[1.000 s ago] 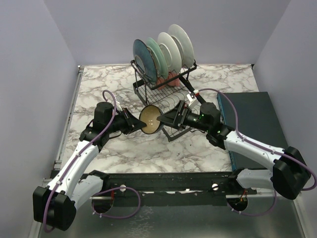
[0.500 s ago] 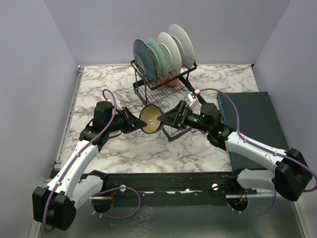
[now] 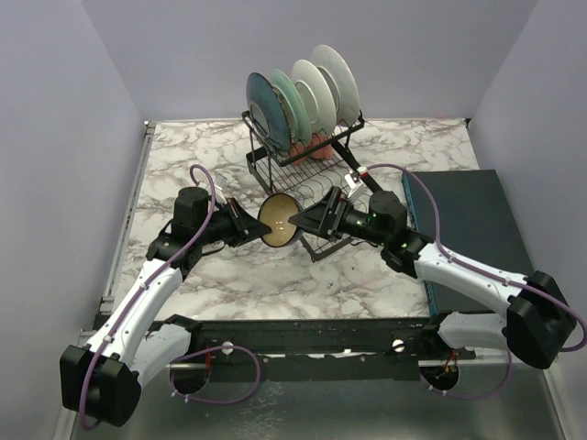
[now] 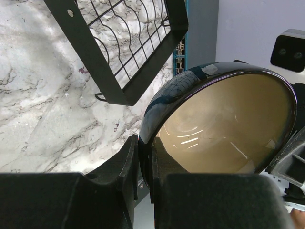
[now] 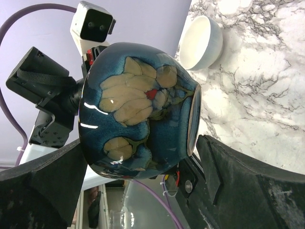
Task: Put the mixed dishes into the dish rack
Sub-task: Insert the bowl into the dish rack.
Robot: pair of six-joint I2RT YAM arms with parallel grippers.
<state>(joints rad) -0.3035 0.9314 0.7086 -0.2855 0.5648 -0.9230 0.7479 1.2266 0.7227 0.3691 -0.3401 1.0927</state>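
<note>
There is a gap at the foot of the dark bowl, so my right gripper will move slightly farther onto the bowl and then close its fingers around the blue flowered outside (image 5: 141, 137).
The dark bowl with the tan inside (image 3: 278, 223) hangs on its side in the air just in front of the dish rack (image 3: 303, 156). My left gripper (image 3: 255, 231) is shut on its rim; the left wrist view shows the rim pinched between the fingers (image 4: 145, 143) and the tan inside (image 4: 224, 124). My right gripper (image 3: 298, 220) is open around the bowl's blue flowered outside (image 5: 138, 95), with a gap at the foot. A teal-blue plate (image 3: 266, 103), a pale green plate (image 3: 289, 99) and two white plates stand in the upper basket. The pink mugs (image 3: 307, 147) sit beneath them.
A small white bowl (image 5: 200, 43) lies on the marble table in the right wrist view. The dark teal slab (image 3: 468, 220) lies at the right, under my right arm. The rack's lower tray (image 4: 119, 47) juts toward the bowl.
My right arm has shifted slightly toward the bowl. The bowl and my left gripper have stayed in place.
</note>
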